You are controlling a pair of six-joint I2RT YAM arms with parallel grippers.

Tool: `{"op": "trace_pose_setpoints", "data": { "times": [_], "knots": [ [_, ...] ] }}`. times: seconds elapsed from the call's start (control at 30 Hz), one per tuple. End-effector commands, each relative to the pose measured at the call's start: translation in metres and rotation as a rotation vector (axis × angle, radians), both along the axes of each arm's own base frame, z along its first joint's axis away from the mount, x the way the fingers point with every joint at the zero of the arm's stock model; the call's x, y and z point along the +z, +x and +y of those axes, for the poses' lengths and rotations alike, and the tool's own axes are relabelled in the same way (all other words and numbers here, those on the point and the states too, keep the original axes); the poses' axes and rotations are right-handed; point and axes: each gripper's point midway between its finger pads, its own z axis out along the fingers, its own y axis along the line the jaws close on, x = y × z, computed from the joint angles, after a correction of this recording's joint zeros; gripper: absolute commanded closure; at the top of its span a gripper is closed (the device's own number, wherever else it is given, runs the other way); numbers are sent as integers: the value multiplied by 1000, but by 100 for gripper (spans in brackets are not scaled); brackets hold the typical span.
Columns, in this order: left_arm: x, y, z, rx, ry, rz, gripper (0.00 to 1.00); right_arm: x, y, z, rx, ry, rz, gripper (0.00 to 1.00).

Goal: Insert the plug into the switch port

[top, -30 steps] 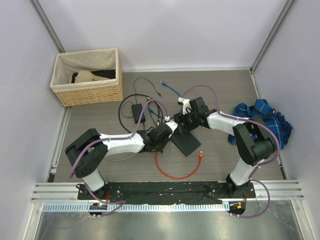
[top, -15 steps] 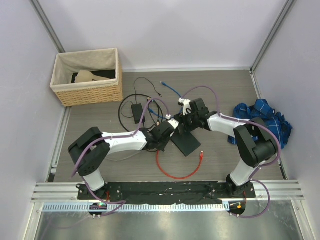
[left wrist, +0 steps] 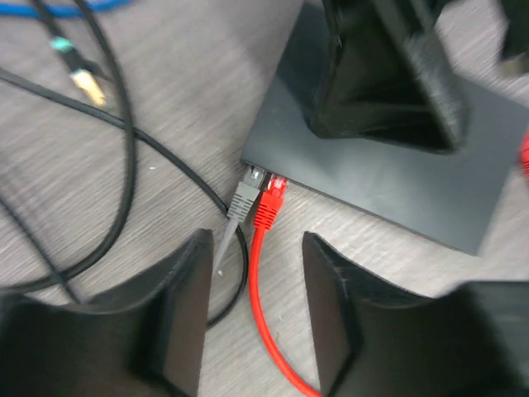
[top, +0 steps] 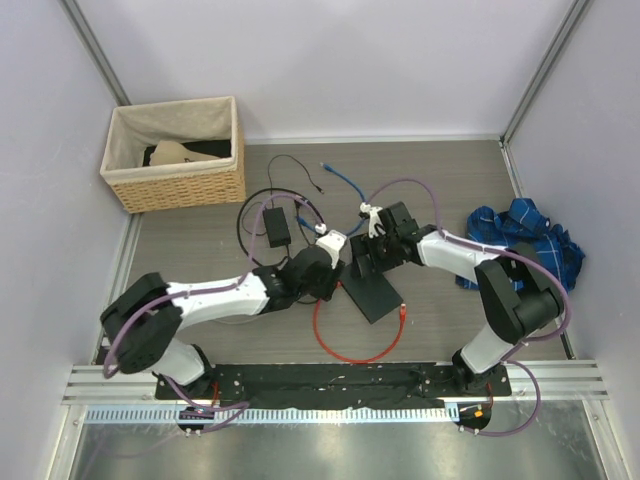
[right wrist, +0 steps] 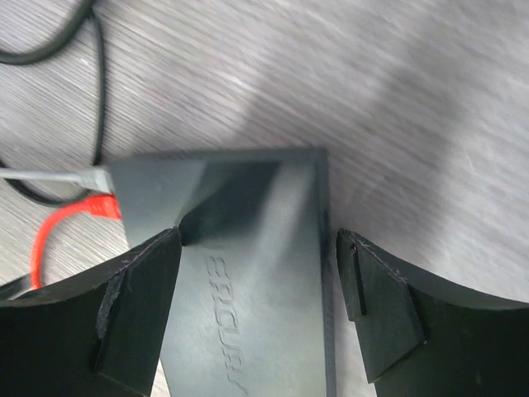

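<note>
The red plug is seated, so my right gripper will lift off the switch (top: 377,292), then lower outward to the black braided cable near its gold end.
The switch (top: 377,292) is a flat dark box lying at an angle on the floor. A red plug (left wrist: 269,201) sits in a port at its near-left corner, beside a grey plug (left wrist: 243,198). My left gripper (left wrist: 254,248) is open a little short of the switch, and the red cable (top: 345,351) runs untouched between its fingers. My right gripper (right wrist: 258,248) is open over the switch's (right wrist: 256,289) far end. Its fingers straddle the box's right edge, with a sliver of floor showing beside it. The red plug (right wrist: 100,205) shows at the switch's left side.
A wicker basket (top: 175,150) stands at the back left and a blue cloth (top: 525,245) lies at the right. A black power brick (top: 277,222) with looping cords and a blue cable (top: 340,180) lie behind the switch. The red cable's loose end (top: 402,312) rests by the switch's near corner.
My left gripper has opened, let go of the red plug and risen. The plug stays in the port. The right gripper has barely moved.
</note>
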Motion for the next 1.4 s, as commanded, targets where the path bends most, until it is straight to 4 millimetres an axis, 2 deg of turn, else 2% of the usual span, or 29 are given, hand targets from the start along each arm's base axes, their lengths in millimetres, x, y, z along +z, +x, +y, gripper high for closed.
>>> {"op": "trace_pose_setpoints", "data": {
  "times": [0.0,0.07,0.1,0.13,0.17,0.2,0.23,0.27,0.33,0.4,0.43,0.47,0.53,0.57,0.6,0.7,0.93,1.1,1.17,1.23,1.37],
  "knots": [
    [59,9,12,84,-123,-122,44,29,14,-15,-79,-52,-71,17],
    [70,9,31,134,-105,-132,34,45,30,-18,-101,-73,-135,17],
    [95,16,46,192,-138,-173,30,52,35,-17,-88,-74,-161,17],
    [104,19,56,231,-149,-178,27,65,45,-11,-79,-59,-196,18],
    [104,17,72,264,-114,-166,19,70,50,-8,-68,-52,-212,19],
    [131,26,93,344,-145,-218,15,75,56,-4,-46,-47,-233,19],
    [138,28,106,382,-140,-230,8,82,65,5,-29,-33,-253,20],
    [142,27,124,420,-111,-231,4,85,70,11,-11,-23,-267,21],
    [166,34,161,532,-126,-277,0,87,85,27,28,-21,-299,21],
    [171,36,190,584,-84,-298,0,83,95,37,45,-27,-304,22],
    [177,35,200,597,-75,-324,0,91,105,46,49,-18,-331,24],
    [178,35,209,601,-41,-343,0,76,110,48,47,-38,-309,26],
    [170,36,228,640,17,-356,0,82,123,61,48,-22,-325,28],
    [171,36,237,669,37,-379,0,71,127,65,46,-29,-306,29],
    [159,35,245,679,83,-380,0,78,136,72,38,-17,-335,30],
    [146,35,253,695,104,-406,0,69,151,81,25,-24,-344,32],
    [153,36,261,715,133,-455,0,38,162,85,26,-64,-295,39],
    [154,36,262,713,127,-464,0,45,160,109,47,17,-286,42],
    [153,37,261,710,126,-464,0,39,158,119,56,41,-265,43],
    [152,37,260,706,126,-461,0,43,162,129,45,72,-266,45],
    [152,37,259,701,125,-460,0,36,170,137,19,93,-255,52]
  ]
}}
